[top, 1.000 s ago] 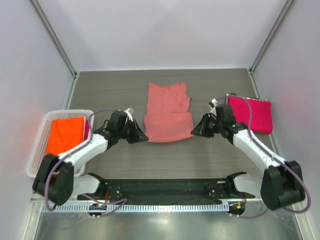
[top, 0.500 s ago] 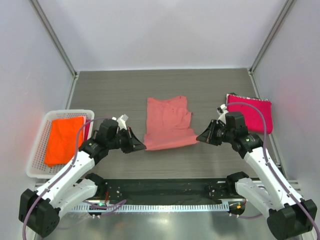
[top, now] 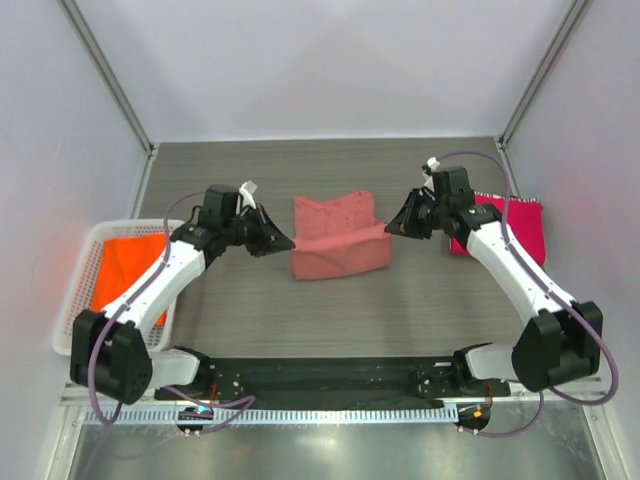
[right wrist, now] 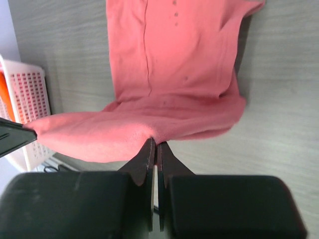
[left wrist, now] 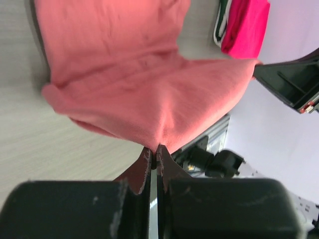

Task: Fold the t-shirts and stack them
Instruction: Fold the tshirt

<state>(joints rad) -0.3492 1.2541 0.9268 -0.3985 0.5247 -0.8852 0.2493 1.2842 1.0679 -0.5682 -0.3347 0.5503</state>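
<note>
I will next move my right gripper outward and down to that part's far edge (top: 362, 194), because the far part of the salmon-pink t-shirt lies uncovered beyond the lifted hem.
The salmon-pink t-shirt (top: 338, 235) lies mid-table with its near hem lifted and carried back over its far part. My left gripper (top: 288, 243) is shut on the hem's left corner (left wrist: 154, 144). My right gripper (top: 392, 228) is shut on the hem's right corner (right wrist: 155, 139). The lifted cloth hangs stretched between them. The magenta t-shirt (top: 508, 226) lies folded at the right, behind my right arm; it also shows in the left wrist view (left wrist: 244, 25). The bright orange t-shirt (top: 125, 270) lies in the basket at the left.
The white lattice basket (top: 75, 300) stands at the table's left edge; it also shows in the right wrist view (right wrist: 27, 94). Grey walls close the table at the back and both sides. The black base rail (top: 320, 380) runs along the near edge.
Both grippers have lifted the pink shirt's near hem and carried it away from the bases, over the shirt's far half. The fold now stands raised between them.
</note>
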